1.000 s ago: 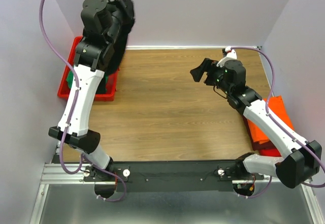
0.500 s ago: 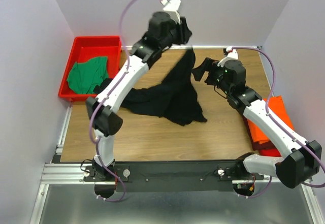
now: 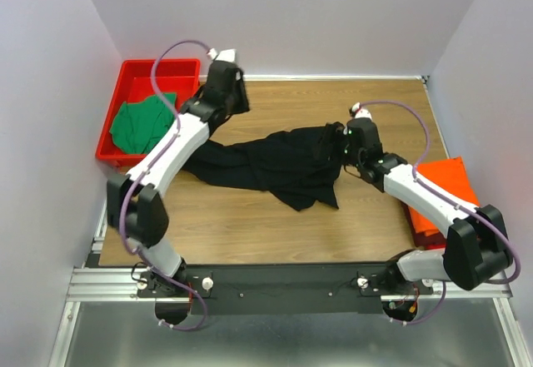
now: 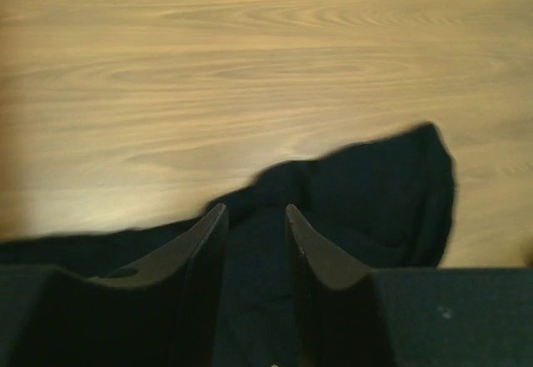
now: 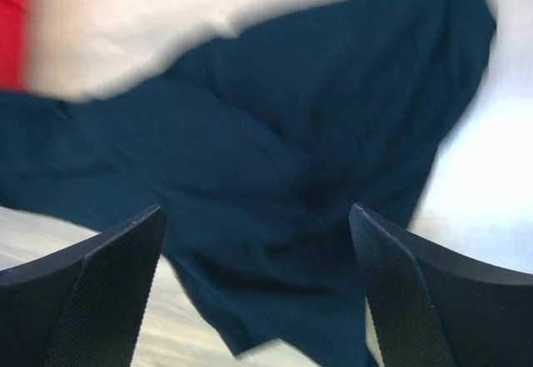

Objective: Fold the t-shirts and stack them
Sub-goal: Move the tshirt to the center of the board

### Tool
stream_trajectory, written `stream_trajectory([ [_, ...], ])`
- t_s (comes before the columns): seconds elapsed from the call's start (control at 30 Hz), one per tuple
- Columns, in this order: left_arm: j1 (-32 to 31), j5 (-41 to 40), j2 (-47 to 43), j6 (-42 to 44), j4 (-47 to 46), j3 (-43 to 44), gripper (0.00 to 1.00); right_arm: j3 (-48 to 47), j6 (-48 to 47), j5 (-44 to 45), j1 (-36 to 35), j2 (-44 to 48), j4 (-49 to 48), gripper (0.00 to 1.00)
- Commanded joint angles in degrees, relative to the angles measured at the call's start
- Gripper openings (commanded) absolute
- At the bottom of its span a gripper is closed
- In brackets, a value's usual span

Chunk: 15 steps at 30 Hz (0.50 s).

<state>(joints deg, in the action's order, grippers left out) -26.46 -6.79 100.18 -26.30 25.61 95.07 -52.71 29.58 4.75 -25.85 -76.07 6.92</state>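
My right gripper needs to move down and over toward the middle of the black t-shirt next, onto a fold in the cloth.
The black t-shirt (image 3: 275, 166) lies crumpled across the middle of the table. It also shows in the left wrist view (image 4: 366, 192) and the right wrist view (image 5: 291, 126). My left gripper (image 3: 236, 101) hovers at the back left above the shirt's left part; its jaws (image 4: 252, 209) stand a little apart with nothing pinched between them. My right gripper (image 3: 337, 140) is wide open (image 5: 258, 217) just above the shirt's right end. The green t-shirt (image 3: 141, 123) lies in the red tray. The orange t-shirt (image 3: 445, 190) lies folded at the right edge.
The red plastic tray (image 3: 171, 69) stands at the back left corner against the walls. The wooden table (image 3: 275, 225) shows bare boards in front of and behind the black shirt. Walls close in the left, back and right sides.
My left gripper carried the black shirt from the tray to the middle, let it drop onto the table and swung back left and down. My right gripper moved down to the shirt's right end.
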Motion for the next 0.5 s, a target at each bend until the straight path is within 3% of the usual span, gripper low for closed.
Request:
stream_trajectory([
  [0.0,2.54,-3.94,-9.80,-3.31,-4.15,-12.69,0.41,5.59,4.07,-0.88,-0.43,-0.75,3.54,0.95],
  [0.27,2.64,-0.42,-16.07,-6.12,-8.55,-29.83,0.38,6.84,5.57,-1.76,-2.89,-1.79,3.37,0.82],
  [0.47,2.64,1.16,-17.21,-7.27,-10.75,-35.12,0.38,1.65,7.85,3.24,-6.15,-8.99,3.01,0.82],
])
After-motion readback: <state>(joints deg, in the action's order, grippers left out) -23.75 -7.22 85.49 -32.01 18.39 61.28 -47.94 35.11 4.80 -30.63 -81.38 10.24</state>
